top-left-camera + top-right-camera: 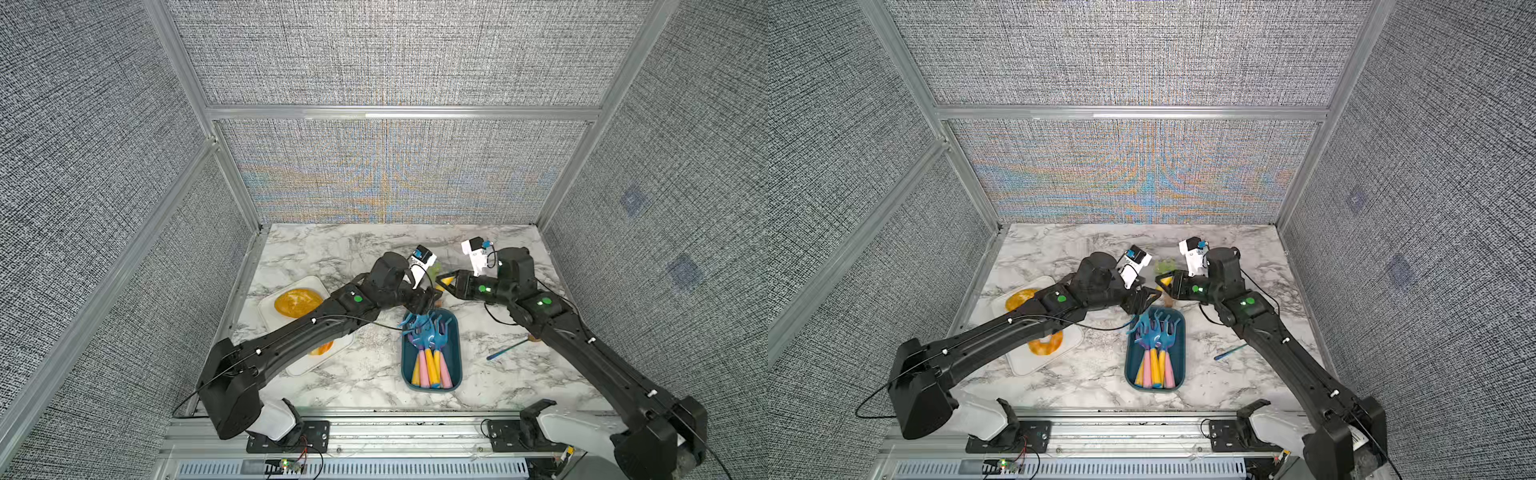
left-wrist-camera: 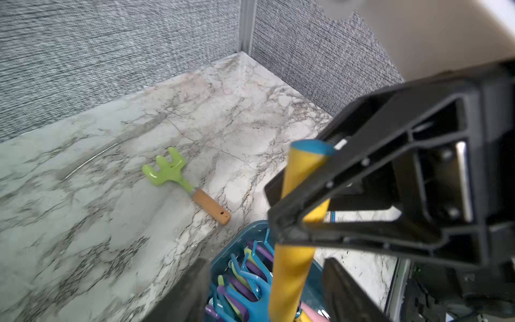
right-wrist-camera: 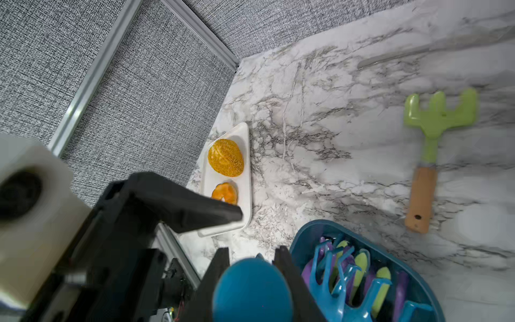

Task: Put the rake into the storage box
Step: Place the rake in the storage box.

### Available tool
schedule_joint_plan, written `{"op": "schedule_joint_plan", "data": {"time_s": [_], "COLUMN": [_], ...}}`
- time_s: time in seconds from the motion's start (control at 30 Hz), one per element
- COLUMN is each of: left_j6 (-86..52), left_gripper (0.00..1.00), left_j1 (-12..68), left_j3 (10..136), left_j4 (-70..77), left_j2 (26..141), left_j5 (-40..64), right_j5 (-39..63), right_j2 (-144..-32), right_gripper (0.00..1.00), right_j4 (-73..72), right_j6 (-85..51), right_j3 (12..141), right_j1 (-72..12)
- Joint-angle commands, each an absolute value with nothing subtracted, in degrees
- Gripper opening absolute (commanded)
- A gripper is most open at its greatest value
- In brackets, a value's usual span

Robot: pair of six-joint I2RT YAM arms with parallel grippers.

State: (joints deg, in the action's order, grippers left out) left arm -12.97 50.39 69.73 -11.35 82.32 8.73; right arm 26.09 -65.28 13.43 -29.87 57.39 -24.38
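Note:
The robot's right gripper should next turn back and down, lay the rake over the handles in the box [image 1: 458, 353] and let go, since the handles are below and back of the gripper.
A rake with a yellow handle [image 2: 295, 259] and a blue end cap [image 3: 252, 290] stands steeply over the far end of the storage box [image 1: 458, 353], a dark teal bin. Its blue head [image 1: 412, 323] dips in among several rakes lying there. My right gripper [image 3: 252, 267] is shut on the handle's top end and shows as black fingers [image 2: 292, 220] across the handle. My left gripper [image 2: 267, 290] is open, its fingers well apart on either side of the handle. In both top views the two grippers meet at the box's far end [image 1: 1156, 309].
A green rake with a wooden handle [image 2: 170, 171] [image 3: 437, 117] lies on the marble behind the box. A white tray [image 1: 328, 361] with an orange bun [image 3: 225, 157] sits left, under my left arm. A thin blue stick [image 1: 505, 351] lies right of the box. Walls close three sides.

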Motion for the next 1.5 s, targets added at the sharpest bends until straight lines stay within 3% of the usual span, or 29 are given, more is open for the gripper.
{"op": "schedule_joint_plan", "data": {"time_s": [0.0, 0.27, 0.47, 0.67, 0.87, 1.47], "left_j6": [-20.0, -34.8, -37.9, -38.1, -37.4, -38.1], "left_gripper": [0.99, 0.99, 0.99, 0.99, 0.99, 0.99], "left_j1": [48.9, 42.1, 38.6, 37.6, 37.5, 37.3], "left_j3": [69.4, 57.8, 49.5, 46.3, 45.5, 43.0], "left_j4": [-17.7, -24.9, -28.4, -29.1, -28.9, -26.9], "left_j2": [79.1, 66.9, 57.4, 54.7, 55.4, 55.6], "left_j5": [6.7, 11.3, 7.8, 7.6, 7.8, 8.2], "right_j5": [17.9, -3.3, -14.5, -32.9, -45.5, -43.4], "right_j2": [-63.1, -57.4, -55.1, -58.8, -65.0, -61.9], "right_gripper": [0.0, 0.0, 0.0, 0.0, 0.0, 0.0], "right_j4": [16.2, 12.8, 12.7, 15.2, 14.6, 3.1], "right_j6": [-21.7, -4.0, 7.7, 17.0, 20.7, 27.8], "right_j3": [58.5, 56.9, 54.9, 53.3, 51.4, 41.8], "right_j1": [-26.4, -41.3, -53.8, -68.7, -75.6, -81.2]}}
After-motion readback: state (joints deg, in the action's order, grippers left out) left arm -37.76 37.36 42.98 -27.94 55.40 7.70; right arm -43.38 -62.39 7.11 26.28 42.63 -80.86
